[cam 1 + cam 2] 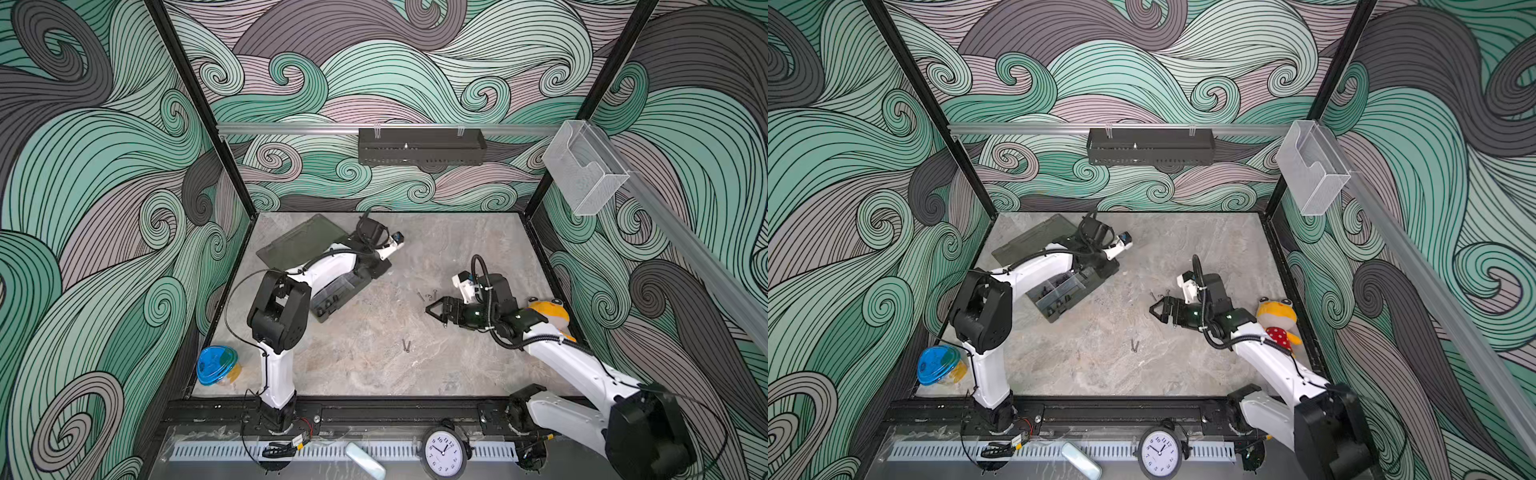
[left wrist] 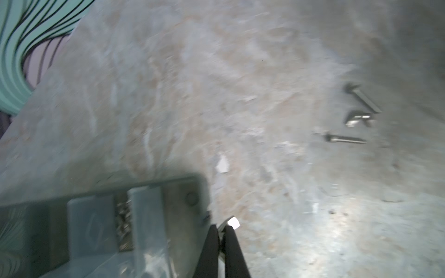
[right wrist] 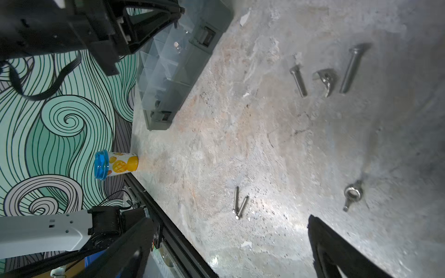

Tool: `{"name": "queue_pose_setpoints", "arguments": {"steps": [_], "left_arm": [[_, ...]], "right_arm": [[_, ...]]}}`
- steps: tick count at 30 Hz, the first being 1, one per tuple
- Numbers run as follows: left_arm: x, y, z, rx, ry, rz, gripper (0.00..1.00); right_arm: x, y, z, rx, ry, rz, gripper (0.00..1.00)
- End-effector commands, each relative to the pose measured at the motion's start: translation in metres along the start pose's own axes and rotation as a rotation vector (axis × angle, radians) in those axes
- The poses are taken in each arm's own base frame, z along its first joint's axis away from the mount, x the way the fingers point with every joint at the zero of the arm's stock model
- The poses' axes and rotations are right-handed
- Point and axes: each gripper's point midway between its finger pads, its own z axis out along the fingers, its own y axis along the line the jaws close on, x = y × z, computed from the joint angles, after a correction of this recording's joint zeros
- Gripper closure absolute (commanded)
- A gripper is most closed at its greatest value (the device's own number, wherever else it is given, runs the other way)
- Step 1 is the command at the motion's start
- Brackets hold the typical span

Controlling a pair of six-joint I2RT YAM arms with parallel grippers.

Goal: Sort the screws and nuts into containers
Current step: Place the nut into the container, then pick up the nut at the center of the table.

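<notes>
The small silver nut should be released over the box's far section (image 2: 124,222), which lies outward of the left gripper's fingertips, so the robot should next move the left gripper outward toward the box's folded lid.
The grey organiser box (image 1: 332,299) (image 1: 1059,295) lies open at the back left, its compartments serving as the containers, its lid (image 1: 299,245) folded back. My left gripper (image 2: 222,231) (image 3: 178,16) hovers at the box's far corner (image 2: 168,216), shut on a small silver nut (image 2: 233,222) whose bright end pokes past the fingertips. My right gripper (image 1: 434,313) (image 1: 1156,313) (image 3: 231,264) stands open and empty low over the table. Just beyond it lie two silver screws (image 3: 298,81) (image 3: 350,69) and a wing nut (image 3: 325,81). Another nut (image 3: 352,193) and a pair of thin screws (image 3: 239,203) (image 1: 406,345) lie nearer.
A blue-lidded tub (image 1: 216,365) stands at the front left corner. A yellow plush toy (image 1: 548,311) sits by the right wall behind my right arm. A clear wall box (image 1: 586,170) and a black wall tray (image 1: 419,145) hang above the table.
</notes>
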Motion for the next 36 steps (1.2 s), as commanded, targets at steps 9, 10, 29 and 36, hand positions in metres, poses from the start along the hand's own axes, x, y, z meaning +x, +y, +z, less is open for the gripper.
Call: {"name": "queue_pose_setpoints", "arguments": {"steps": [9, 10, 29, 36], "left_arm": [[0.024, 0.085, 0.034, -0.147, 0.091, -0.204, 0.92], [0.025, 0.087, 0.036, -0.155, 0.096, -0.208, 0.91], [-0.024, 0.005, -0.028, 0.07, -0.2, 0.02, 0.77], [-0.037, -0.124, -0.037, 0.421, -0.378, 0.486, 0.71]], "right_arm": [[-0.008, 0.002, 0.03, -0.039, 0.046, -0.037, 0.0], [-0.008, 0.0, 0.031, -0.034, 0.048, -0.036, 0.0], [0.011, -0.022, -0.015, 0.053, -0.059, 0.017, 0.0], [0.041, -0.045, -0.034, 0.078, -0.077, 0.116, 0.0]]}}
